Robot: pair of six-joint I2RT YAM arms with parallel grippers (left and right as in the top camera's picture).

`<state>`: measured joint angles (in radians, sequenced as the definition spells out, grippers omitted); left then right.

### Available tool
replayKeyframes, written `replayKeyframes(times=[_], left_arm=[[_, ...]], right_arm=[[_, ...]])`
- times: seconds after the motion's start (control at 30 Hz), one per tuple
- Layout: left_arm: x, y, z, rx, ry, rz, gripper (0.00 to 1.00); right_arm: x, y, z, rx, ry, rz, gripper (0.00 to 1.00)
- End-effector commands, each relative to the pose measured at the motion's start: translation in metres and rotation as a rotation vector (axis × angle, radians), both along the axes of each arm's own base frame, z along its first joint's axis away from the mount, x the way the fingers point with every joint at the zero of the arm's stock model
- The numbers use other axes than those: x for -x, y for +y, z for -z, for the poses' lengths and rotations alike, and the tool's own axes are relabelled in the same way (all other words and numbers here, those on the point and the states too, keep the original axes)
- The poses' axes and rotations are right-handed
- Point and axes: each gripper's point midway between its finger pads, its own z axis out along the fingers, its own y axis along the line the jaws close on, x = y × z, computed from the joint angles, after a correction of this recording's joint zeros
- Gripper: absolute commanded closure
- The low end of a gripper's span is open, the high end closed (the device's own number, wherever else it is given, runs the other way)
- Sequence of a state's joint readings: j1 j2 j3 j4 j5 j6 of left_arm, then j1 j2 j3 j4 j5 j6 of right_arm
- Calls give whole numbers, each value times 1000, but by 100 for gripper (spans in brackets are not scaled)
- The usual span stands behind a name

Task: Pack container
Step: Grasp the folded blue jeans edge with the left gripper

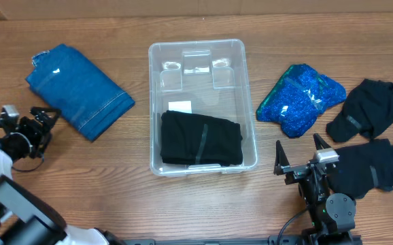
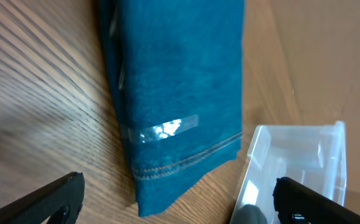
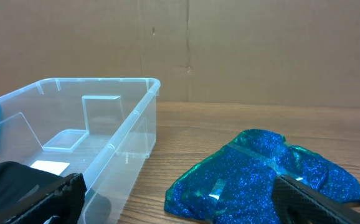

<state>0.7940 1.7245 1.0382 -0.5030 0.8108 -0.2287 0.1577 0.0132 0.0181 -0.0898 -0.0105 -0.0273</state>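
Next, my open left gripper will go down and to the right in the overhead view, onto the denim garment's near long edge [image 1: 73, 120] [image 2: 127, 134], since that side of the garment faces the gripper's fingers.
The clear plastic container [image 1: 157, 82] stands mid-table with a white label [image 1: 179, 106] on its bottom and a folded black garment [image 1: 201, 138] in its near half. It also shows in the right wrist view [image 3: 121, 134] and the left wrist view [image 2: 317, 146]. A folded blue denim garment [image 1: 79, 90] lies to its left, also in the left wrist view [image 2: 180, 81]. A sparkly blue garment [image 1: 300, 97] lies to its right, also in the right wrist view [image 3: 261, 174]. My left gripper [image 1: 45, 116] is open and empty beside the denim. My right gripper [image 1: 298, 153] is open and empty near the container's front right corner.
Two black garments lie at the right: one at the far right [image 1: 366, 107], one beside my right gripper [image 1: 370, 167]. A cardboard wall [image 3: 180, 43] stands behind the table.
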Motion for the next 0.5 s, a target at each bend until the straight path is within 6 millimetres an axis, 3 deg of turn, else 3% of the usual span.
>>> replayKeyframes(times=[0.0, 0.07, 0.23, 0.47], left_arm=[[-15, -27, 23, 78, 5, 82, 0], [-20, -28, 40, 66, 76, 46, 0], [-33, -31, 53, 19, 136, 0, 0], [-19, -19, 67, -46, 237, -51, 0]], right_arm=[[-1, -2, 3, 3, 0, 9, 0], [-1, -2, 3, 3, 0, 9, 0], [-1, -2, 3, 3, 0, 9, 0], [-1, -2, 3, 3, 0, 9, 0]])
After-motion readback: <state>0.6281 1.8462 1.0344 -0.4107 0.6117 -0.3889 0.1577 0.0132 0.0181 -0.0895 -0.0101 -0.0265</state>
